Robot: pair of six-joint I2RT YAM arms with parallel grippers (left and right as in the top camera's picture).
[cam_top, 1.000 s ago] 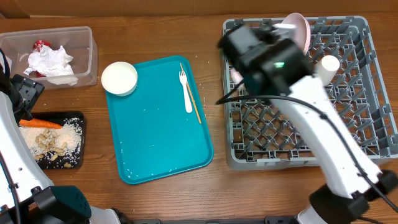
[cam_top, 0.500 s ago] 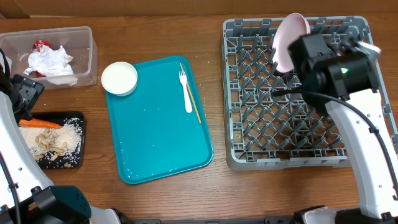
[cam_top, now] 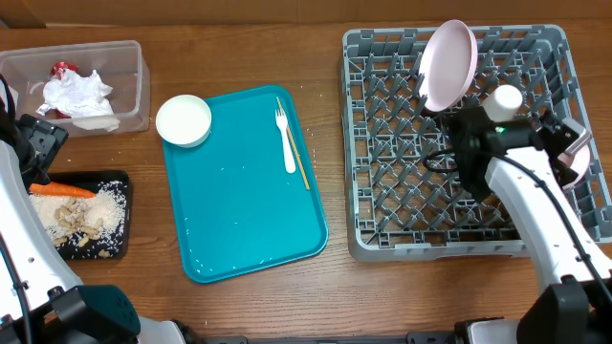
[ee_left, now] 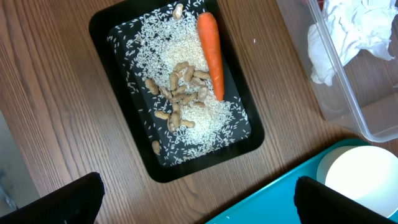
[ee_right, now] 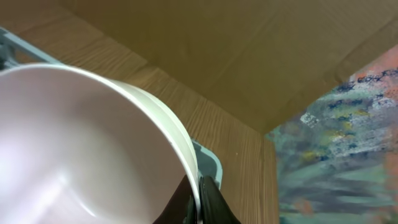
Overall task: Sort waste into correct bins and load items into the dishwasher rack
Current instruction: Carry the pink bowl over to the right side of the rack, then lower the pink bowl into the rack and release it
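Note:
My right gripper needs to tip and go down, to the left in the overhead view, onto the empty rack wires nearer than the white cup.
My right gripper [ee_right: 199,202] is shut on the rim of a small pink bowl [ee_right: 81,143]. In the overhead view it holds the bowl [cam_top: 579,156] at the right side of the grey dishwasher rack [cam_top: 402,205]. A pale-pink plate [cam_top: 448,65] stands on edge in the rack, with a white cup [cam_top: 505,97] beside it. A white bowl [cam_top: 184,119], a white fork [cam_top: 286,143] and a wooden stick [cam_top: 295,143] lie on the teal tray [cam_top: 239,220]. My left gripper [ee_left: 199,205] is open and empty at the far left, near the black tray [ee_left: 205,158].
The clear tub [cam_top: 134,91] at the back left holds a crumpled napkin [cam_top: 78,96] and a red wrapper [cam_top: 63,70]. The black tray [cam_top: 120,182] holds a carrot [ee_left: 210,53], rice [ee_left: 180,59] and beige scraps [ee_left: 180,93]. A cardboard wall stands behind the table.
My right arm has swung from the rack's back left to its right side, carrying the pink bowl. The plate and cup now show uncovered. The left arm has not moved.

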